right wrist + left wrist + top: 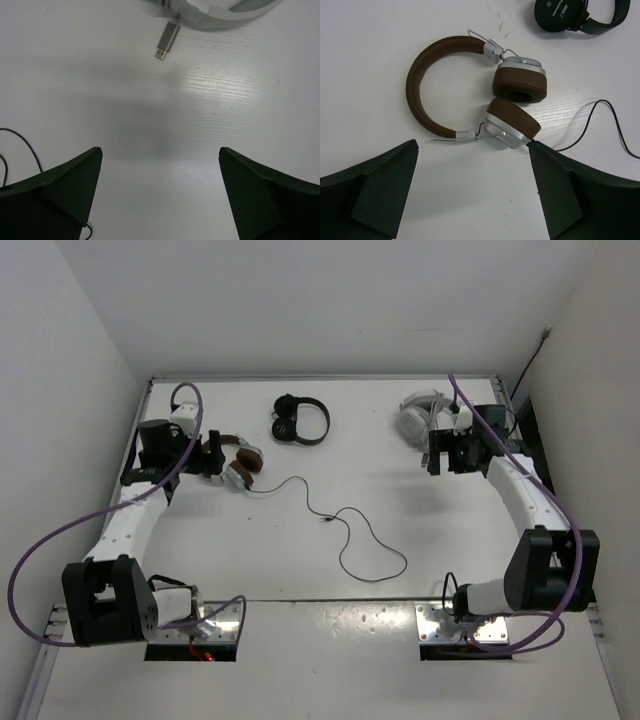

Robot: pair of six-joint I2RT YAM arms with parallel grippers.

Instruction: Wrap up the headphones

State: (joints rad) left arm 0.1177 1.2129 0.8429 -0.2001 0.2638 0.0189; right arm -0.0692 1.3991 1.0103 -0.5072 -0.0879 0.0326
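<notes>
I will next move my left gripper down and to the left in the wrist view, so that it straddles the headband's bend (412, 89) clear of the earcups.
The brown headphones (243, 458) lie flat at the left of the white table, with a brown headband (420, 95) and two silver-and-brown earcups (519, 84). Their thin black cable (350, 530) trails loosely right across the table's middle in loops; it also shows in the left wrist view (600, 107). My left gripper (210, 458) is open and empty just left of the headphones; in its wrist view the left gripper (474, 145) sits just short of the lower earcup. My right gripper (441, 455) is open and empty over bare table (161, 149), far from them.
All-black headphones (300, 420) lie at the back centre and show in the left wrist view (580, 15). White headphones (420, 416) lie at the back right, just beyond my right gripper, with a grey USB plug (167, 40) beside them. Walls enclose the table.
</notes>
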